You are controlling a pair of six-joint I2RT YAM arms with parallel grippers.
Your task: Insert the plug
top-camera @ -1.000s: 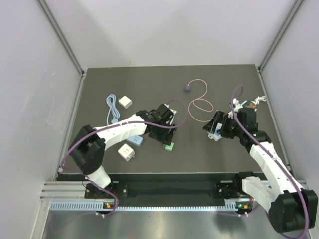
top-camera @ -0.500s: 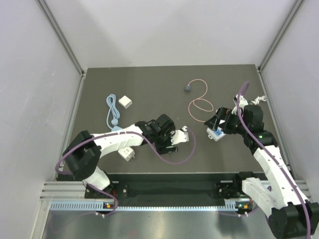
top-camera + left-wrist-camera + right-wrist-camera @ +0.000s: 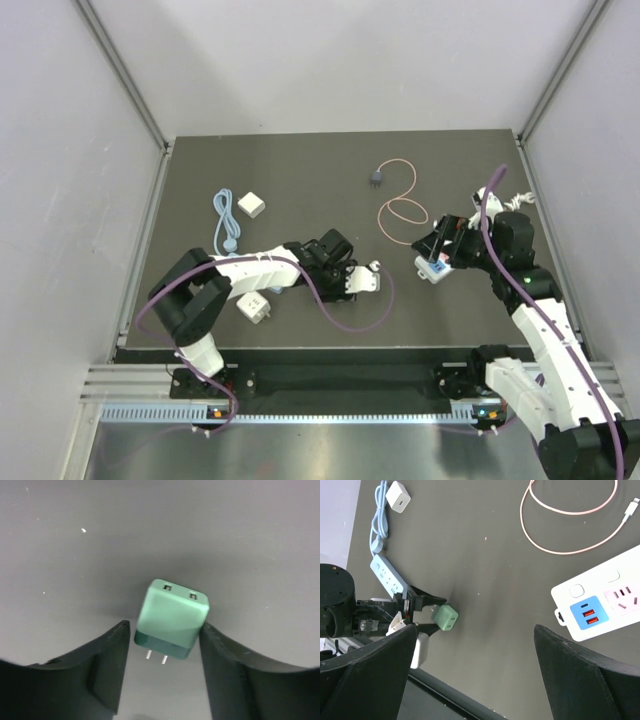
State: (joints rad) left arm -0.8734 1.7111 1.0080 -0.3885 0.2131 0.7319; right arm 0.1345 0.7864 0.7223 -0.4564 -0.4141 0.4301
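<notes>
My right gripper is above the power strip [image 3: 600, 605] and will next move across onto the slotted end of the green adapter, which sticks out past my left gripper's fingers.
The plug [image 3: 376, 178], a small dark grey head, lies at the back of the dark mat. Its pink cable [image 3: 403, 210] loops toward the right arm, and the right wrist view shows the cable [image 3: 570, 530] and its white tip [image 3: 634, 502]. My left gripper [image 3: 165, 626] is far from the plug, closing, its fingers either side of a green two-pin adapter [image 3: 172, 617] lying on the mat. The right gripper [image 3: 475, 680] hangs wide open and holds nothing, above a white power strip [image 3: 600, 605] with a blue USB panel.
A white cube adapter [image 3: 252, 205] and a light-blue plug on a light-blue cable [image 3: 224, 222] lie at the back left. Another white adapter [image 3: 253, 307] sits by the left arm. A light-blue strip [image 3: 387, 575] lies beside it. Grey walls enclose the mat.
My left gripper has swung right and nearer, and its fingers have narrowed around the green adapter. The right arm has risen, still wide open.
</notes>
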